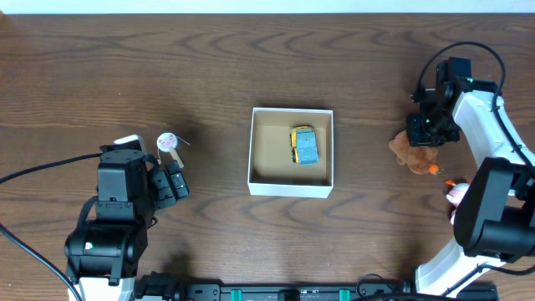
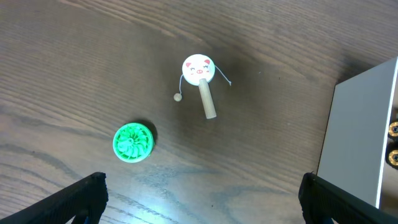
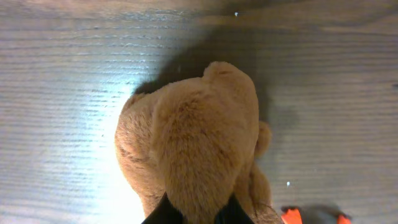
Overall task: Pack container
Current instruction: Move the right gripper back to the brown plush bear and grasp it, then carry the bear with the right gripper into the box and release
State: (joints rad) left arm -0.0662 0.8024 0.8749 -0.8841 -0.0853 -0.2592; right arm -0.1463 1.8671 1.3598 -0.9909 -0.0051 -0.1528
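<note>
The container's bottom is bare beside the car [image 1: 305,145], so next my right gripper needs to rise, shift to the left in the overhead view and lower to release the plush there.
The container [image 1: 289,188] is a square white-walled box with a brown inside, at the table's middle. A yellow and blue toy car [image 1: 305,145] lies in it. Its white wall also shows at the right of the left wrist view [image 2: 360,124]. My right gripper [image 1: 430,127] is shut on a brown plush toy [image 1: 411,151], right of the container. In the right wrist view the fingers [image 3: 199,214] pinch the plush [image 3: 199,130] from both sides. My left gripper [image 2: 202,202] is open and empty, left of the container.
A pig-faced rattle drum [image 2: 199,70] on a wooden stick and a green round toy [image 2: 132,142] lie on the table ahead of the left gripper. An orange piece [image 1: 433,170] and a pink toy [image 1: 456,194] lie by the right arm's base.
</note>
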